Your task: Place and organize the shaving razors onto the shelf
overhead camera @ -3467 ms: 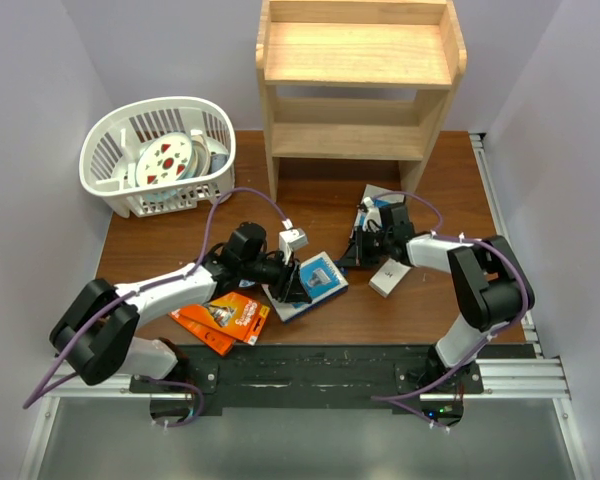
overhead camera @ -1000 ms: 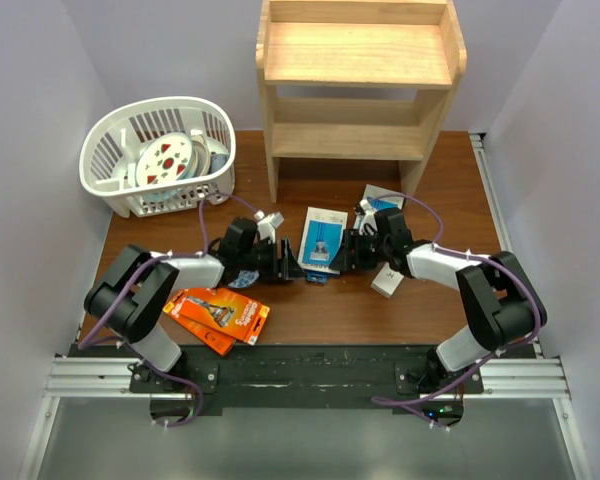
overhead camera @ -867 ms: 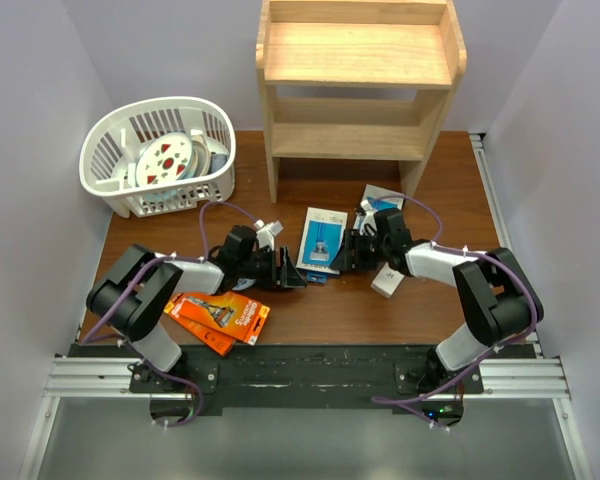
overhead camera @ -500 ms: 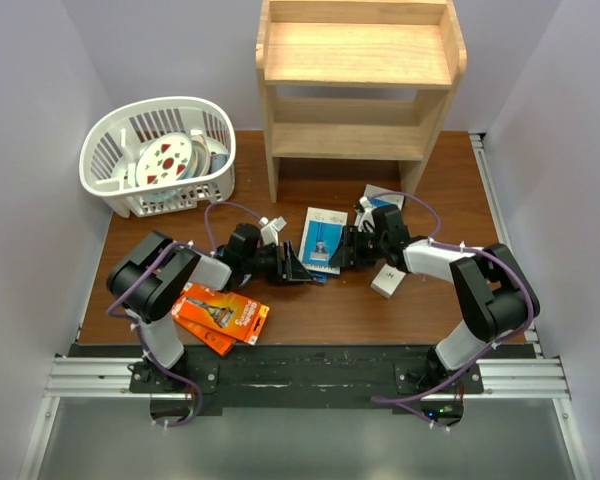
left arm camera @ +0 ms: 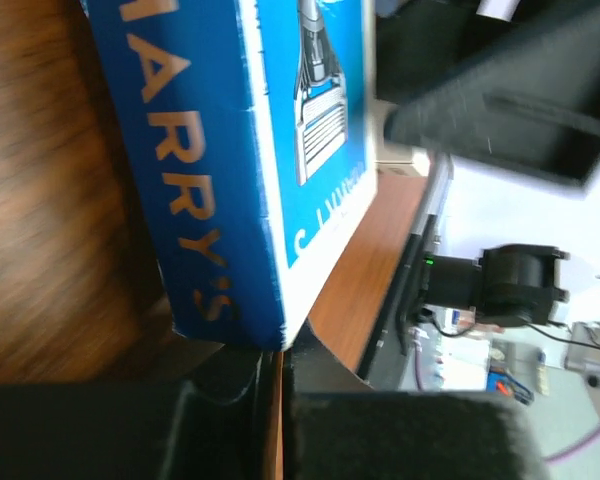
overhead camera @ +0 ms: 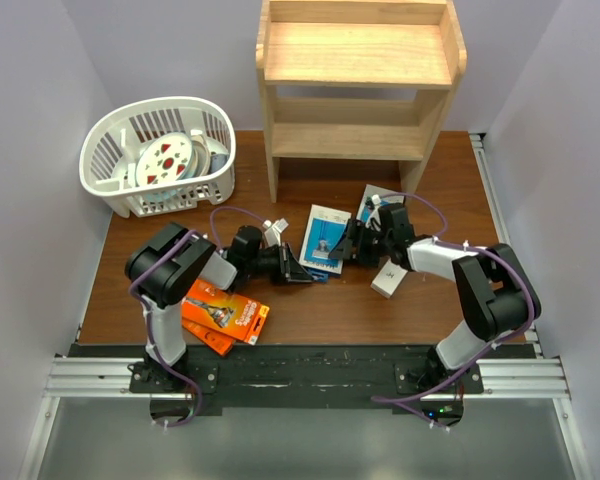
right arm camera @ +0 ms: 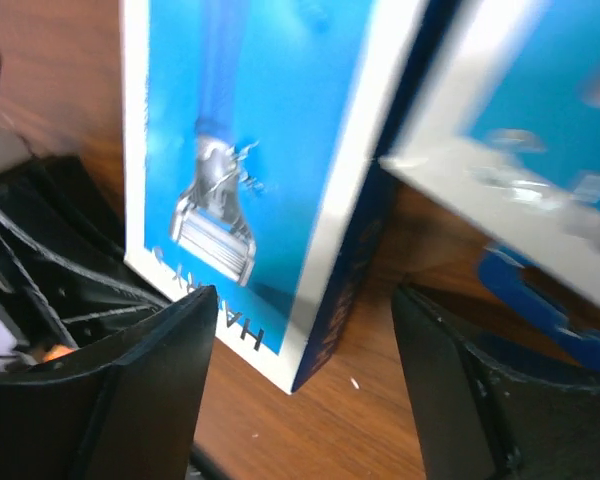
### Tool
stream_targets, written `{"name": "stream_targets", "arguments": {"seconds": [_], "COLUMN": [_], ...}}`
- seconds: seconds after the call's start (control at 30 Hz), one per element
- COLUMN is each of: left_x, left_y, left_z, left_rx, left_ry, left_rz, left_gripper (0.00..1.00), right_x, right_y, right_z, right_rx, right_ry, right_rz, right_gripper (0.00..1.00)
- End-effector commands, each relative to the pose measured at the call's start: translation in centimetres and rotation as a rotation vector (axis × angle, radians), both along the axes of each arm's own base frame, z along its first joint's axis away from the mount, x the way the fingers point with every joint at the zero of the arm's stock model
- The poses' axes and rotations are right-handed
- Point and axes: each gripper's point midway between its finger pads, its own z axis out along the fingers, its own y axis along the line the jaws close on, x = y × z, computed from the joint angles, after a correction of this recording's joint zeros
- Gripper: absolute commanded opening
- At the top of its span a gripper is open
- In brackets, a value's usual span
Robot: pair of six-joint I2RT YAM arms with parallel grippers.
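The blue Harry's razor box's side edge [overhead camera: 342, 256] [right arm camera: 330, 272] slants between my right gripper's open fingers, so the right gripper turns in line with that edge next.
A blue Harry's razor box [overhead camera: 323, 238] lies on the brown table in front of the pine shelf [overhead camera: 358, 60], whose two tiers hold nothing. My left gripper [overhead camera: 298, 270] is shut and empty, its tips at the box's near-left corner [left arm camera: 242, 150]. From the right, my right gripper [overhead camera: 347, 246] stands open with the box's near corner [right arm camera: 248, 160] between its fingers [right arm camera: 165, 385], not gripped. A second blue razor pack [overhead camera: 378, 196] [right arm camera: 540, 110] lies partly under the right arm. Two orange razor packs [overhead camera: 225, 315] lie near the left arm's base.
A white slotted basket [overhead camera: 108, 160] holding a round patterned item stands at the back left. A small white box [overhead camera: 390, 279] lies under the right forearm. The table's front edge and the arms' mounting rail [overhead camera: 310, 365] run along the bottom.
My left gripper has shut beside the blue box, and its arm has folded closer in. The right gripper's jaws have spread wider around the box's corner.
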Motion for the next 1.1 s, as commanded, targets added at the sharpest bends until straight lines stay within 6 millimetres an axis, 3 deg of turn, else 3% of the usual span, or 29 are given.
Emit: {"name": "stream_targets", "arguments": {"seconds": [0.0, 0.1, 0.2, 0.63, 0.73, 0.77, 0.9, 1.07], "left_x": [0.7, 0.4, 0.3, -1.0, -1.3, -1.3, -1.5, -2.1], "left_y": [-0.8, -1.4, -1.8, -3.9, -4.6, -4.6, -4.8, -4.4], "left_z": [3.9, 6.7, 7.8, 8.3, 8.4, 8.2, 8.6, 9.3], "left_rx": [-0.147, -0.247, -0.275, -0.313, -0.316, -0.309, -0.29, -0.271], "left_ry": [-0.084, -0.152, -0.175, -0.167, -0.177, -0.171, -0.193, -0.231], "left_rz": [-0.054, -0.124, -0.156, -0.253, -0.273, -0.274, -0.288, -0.314], "left_gripper": [0.0, 0.0, 0.0, 0.0, 0.0, 0.0, 0.02, 0.09], "right_x": [-1.9, -2.0, -1.7, -0.5, -0.3, -0.2, -0.6, -1.6], "right_y": [-2.1, -1.8, -1.2, 0.2, 0.3, 0.4, 0.1, 0.4], "right_z": [-1.3, -0.7, 0.2, 3.4, 4.2, 4.5, 5.5, 8.6], "right_rx": [0.104, 0.189, 0.242, 0.394, 0.4, 0.399, 0.349, 0.352], "right_ry": [0.245, 0.278, 0.275, 0.235, 0.206, 0.191, 0.111, 0.02], "right_rz": [-0.138, -0.158, -0.183, -0.17, -0.15, -0.14, -0.066, 0.05], "right_gripper": [0.77, 0.78, 0.83, 0.87, 0.75, 0.65, 0.45, 0.26]}}
